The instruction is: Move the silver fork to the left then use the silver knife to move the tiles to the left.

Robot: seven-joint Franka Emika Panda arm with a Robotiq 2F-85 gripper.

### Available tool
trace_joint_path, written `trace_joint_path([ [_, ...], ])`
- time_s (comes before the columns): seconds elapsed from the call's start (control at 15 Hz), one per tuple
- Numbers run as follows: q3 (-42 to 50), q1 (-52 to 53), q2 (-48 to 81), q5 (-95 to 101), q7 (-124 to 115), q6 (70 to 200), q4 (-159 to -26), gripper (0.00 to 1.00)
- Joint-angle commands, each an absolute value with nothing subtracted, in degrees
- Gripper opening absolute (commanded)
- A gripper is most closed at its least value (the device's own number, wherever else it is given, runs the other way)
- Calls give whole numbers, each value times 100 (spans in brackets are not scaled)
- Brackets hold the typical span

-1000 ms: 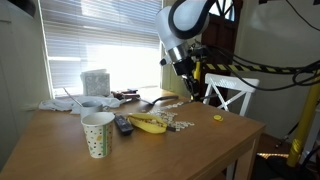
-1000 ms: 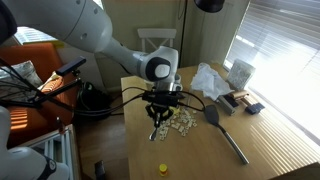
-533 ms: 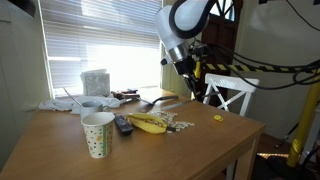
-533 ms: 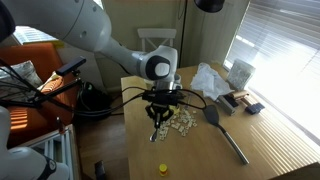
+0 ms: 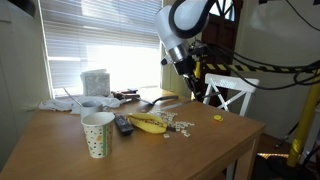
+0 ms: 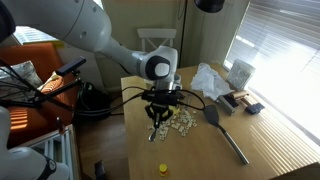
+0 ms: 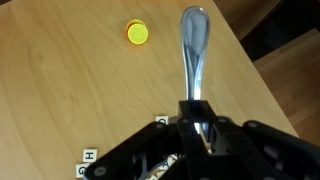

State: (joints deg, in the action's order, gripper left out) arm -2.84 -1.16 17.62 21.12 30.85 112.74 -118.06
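Observation:
The gripper turns, lowers and releases the silver utensil there next, clear of the tiles, since the bare wood between tiles and yellow object [image 6: 185, 150] lies below it.
My gripper [image 7: 192, 128] is shut on the silver knife [image 7: 193, 55], whose rounded handle sticks out beyond the jaws over the wooden table. In the exterior views the gripper [image 6: 155, 122] [image 5: 189, 88] hangs just above the table beside the tiles [image 6: 181, 122] [image 5: 180, 124], a heap of tiny pale squares. A few lettered tiles [image 7: 86, 160] show at the wrist view's lower edge. A dark-headed spatula [image 5: 158, 99] lies behind the banana.
A banana [image 5: 148, 123], a dark remote [image 5: 122, 124], a dotted paper cup [image 5: 97, 133] and a grey mug stand on the table [image 5: 200, 150]. A small yellow object [image 7: 137, 33] [image 5: 217, 118] lies near the table's corner. A white chair [image 5: 232, 92] stands behind. The long dark-headed spatula [image 6: 226, 135] lies nearby.

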Motion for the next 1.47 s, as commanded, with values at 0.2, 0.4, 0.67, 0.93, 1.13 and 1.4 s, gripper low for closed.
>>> trace_joint_path([
  [0.2,65,-594,1866,1168,2670,11829,-11600,4],
  [0.4,336,-916,2006,928,2531,12347,-11527,4],
  [0.67,459,-1306,2296,249,2394,13038,-11458,4],
  [0.93,407,-1573,2694,-471,2071,13838,-11480,4],
  [1.13,317,-1686,2965,-976,1765,14500,-11482,4],
  [1.4,297,-1665,3196,-1079,1469,14985,-11438,4],
])
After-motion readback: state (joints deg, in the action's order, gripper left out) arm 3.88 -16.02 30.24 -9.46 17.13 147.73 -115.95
